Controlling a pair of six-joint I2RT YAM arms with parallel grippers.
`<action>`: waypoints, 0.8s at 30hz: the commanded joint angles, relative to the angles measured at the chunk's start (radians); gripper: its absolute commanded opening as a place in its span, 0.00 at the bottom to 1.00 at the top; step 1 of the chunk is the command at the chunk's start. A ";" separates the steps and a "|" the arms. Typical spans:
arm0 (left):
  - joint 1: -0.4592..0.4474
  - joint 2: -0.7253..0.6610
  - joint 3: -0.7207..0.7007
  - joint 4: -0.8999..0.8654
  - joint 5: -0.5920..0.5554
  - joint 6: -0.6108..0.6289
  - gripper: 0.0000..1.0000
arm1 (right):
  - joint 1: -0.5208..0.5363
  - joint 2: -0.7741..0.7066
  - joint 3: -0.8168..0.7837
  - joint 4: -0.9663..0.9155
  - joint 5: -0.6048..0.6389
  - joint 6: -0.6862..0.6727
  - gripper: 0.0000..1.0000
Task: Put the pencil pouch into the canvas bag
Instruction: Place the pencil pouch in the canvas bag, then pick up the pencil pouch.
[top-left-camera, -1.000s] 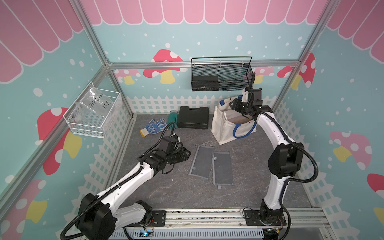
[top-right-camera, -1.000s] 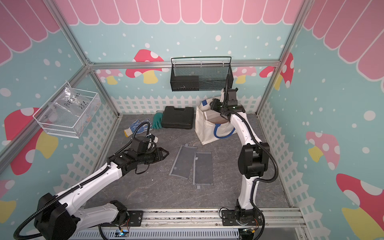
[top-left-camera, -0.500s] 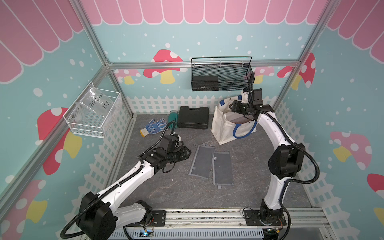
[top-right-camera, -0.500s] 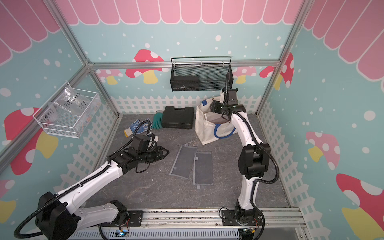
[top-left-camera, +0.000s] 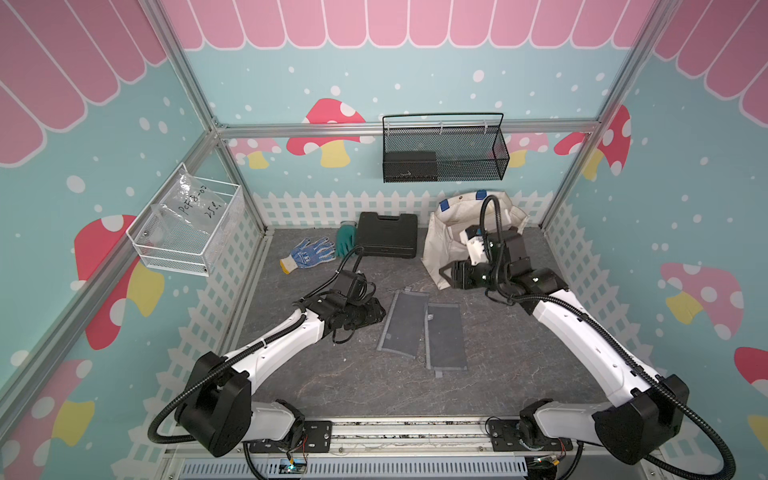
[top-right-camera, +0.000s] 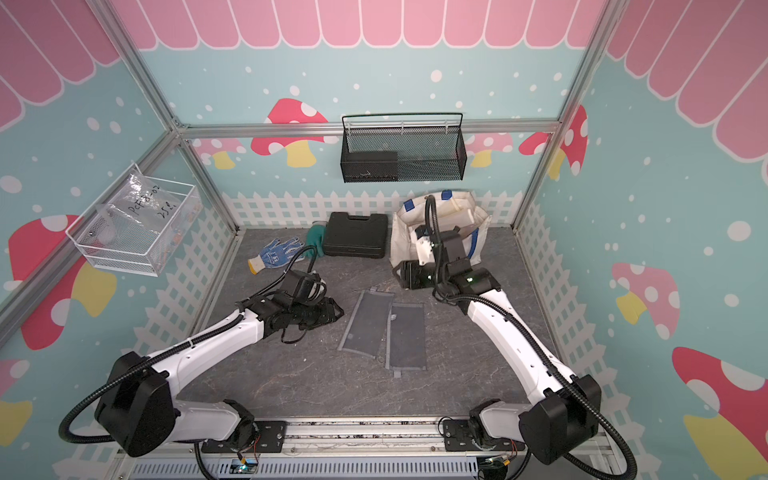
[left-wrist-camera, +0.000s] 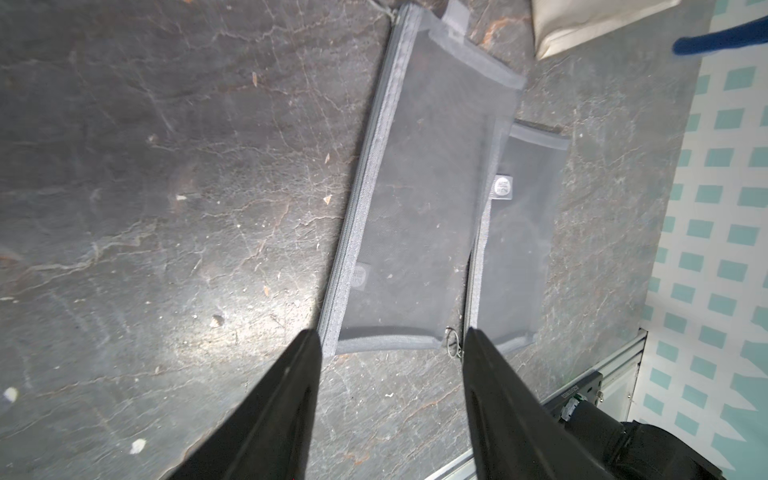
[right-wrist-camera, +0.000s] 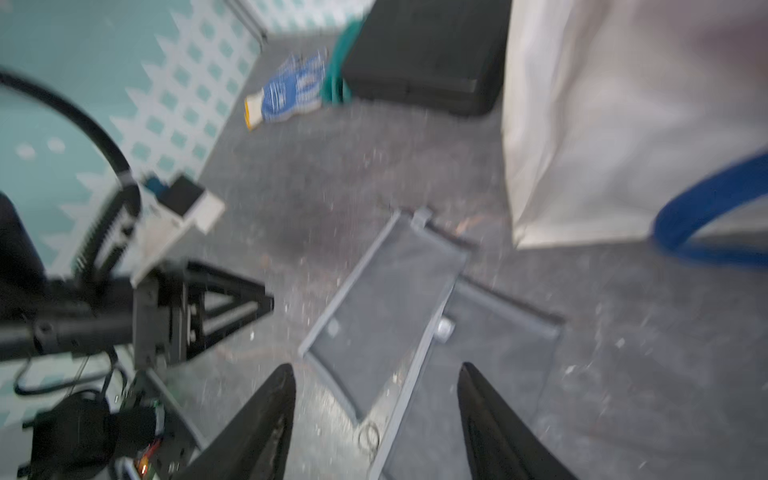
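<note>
The open right gripper moves back down onto the large grey mesh pouch, onto its long edge by the other pouch (top-left-camera: 421, 323), next and closes, since it lies flat below.
Two flat grey mesh pencil pouches lie side by side mid-table, one (top-left-camera: 403, 322) (top-right-camera: 368, 322) partly over the other (top-left-camera: 445, 336) (left-wrist-camera: 519, 232). The cream canvas bag (top-left-camera: 440, 241) (top-right-camera: 401, 239) with blue handles stands at the back right. My left gripper (top-left-camera: 376, 313) (left-wrist-camera: 390, 336) is open, low beside the left pouch (left-wrist-camera: 419, 199), its fingertips just short of the pouch's end. My right gripper (top-left-camera: 444, 276) (right-wrist-camera: 376, 370) is open and holds nothing, hanging in front of the bag (right-wrist-camera: 623, 124) above the pouches (right-wrist-camera: 386, 307).
A black hard case (top-left-camera: 387, 235) lies left of the bag, with a green glove (top-left-camera: 345, 243) and a blue-white glove (top-left-camera: 309, 253) beside it. A black mesh basket (top-left-camera: 444, 153) hangs on the back wall, a white wire basket (top-left-camera: 187, 224) on the left wall.
My right arm has swung away from the bag's mouth to a spot in front of the bag, gripper pointing left. The left gripper has crept slightly towards the pouches.
</note>
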 joint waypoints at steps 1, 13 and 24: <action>0.004 0.044 0.029 0.021 0.020 0.033 0.58 | 0.036 -0.041 -0.134 0.141 -0.081 0.078 0.63; 0.005 0.245 0.033 0.156 0.033 0.083 0.59 | 0.059 0.197 -0.348 0.574 -0.221 0.198 0.57; -0.068 0.347 0.012 0.276 0.069 0.016 0.56 | 0.060 0.433 -0.304 0.627 -0.233 0.229 0.51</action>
